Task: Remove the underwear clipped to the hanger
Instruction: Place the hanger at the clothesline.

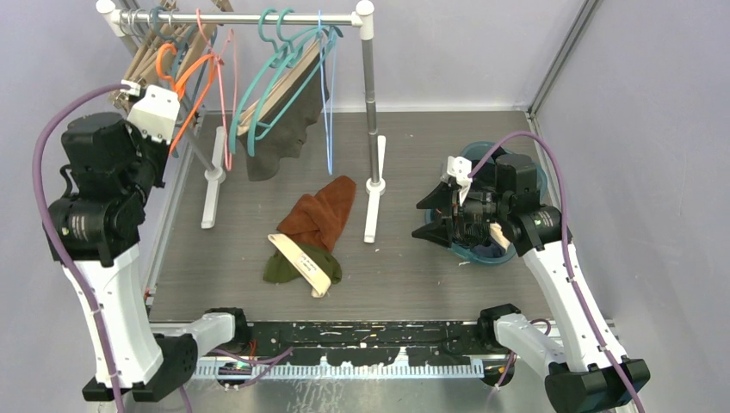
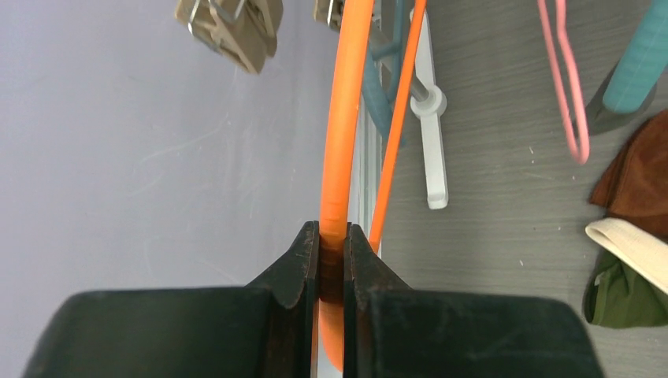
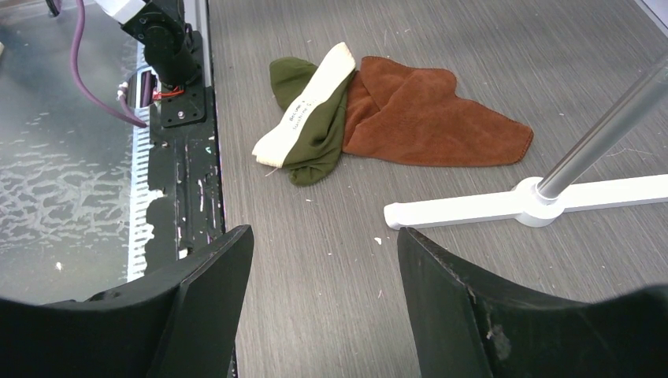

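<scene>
I will first move the orange hanger outward with my left gripper and then open it, so that the orange hanger's hook gets onto the rack's bar next to the pink hanger.
Grey-brown underwear (image 1: 277, 138) hangs from a teal hanger (image 1: 274, 73) on the white rack (image 1: 366, 52). Olive-green underwear (image 1: 288, 268) with a cream waistband (image 1: 303, 262) lies on the table, partly under a rust-brown cloth (image 1: 323, 211); it also shows in the right wrist view (image 3: 319, 138). My left gripper (image 2: 332, 236) is shut on the rim of an orange hanger (image 2: 340, 118) at the rack's left end. My right gripper (image 3: 323, 244) hovers open and empty above the table, right of the rack's foot (image 3: 473, 206).
Several more hangers, pink (image 1: 225, 77), blue (image 1: 325, 95) and wooden clip ones (image 1: 142, 60), crowd the rail. A teal bowl (image 1: 482, 251) sits under the right arm. The rack's two white feet (image 1: 211, 185) stand on the table. Walls close in on the left and right.
</scene>
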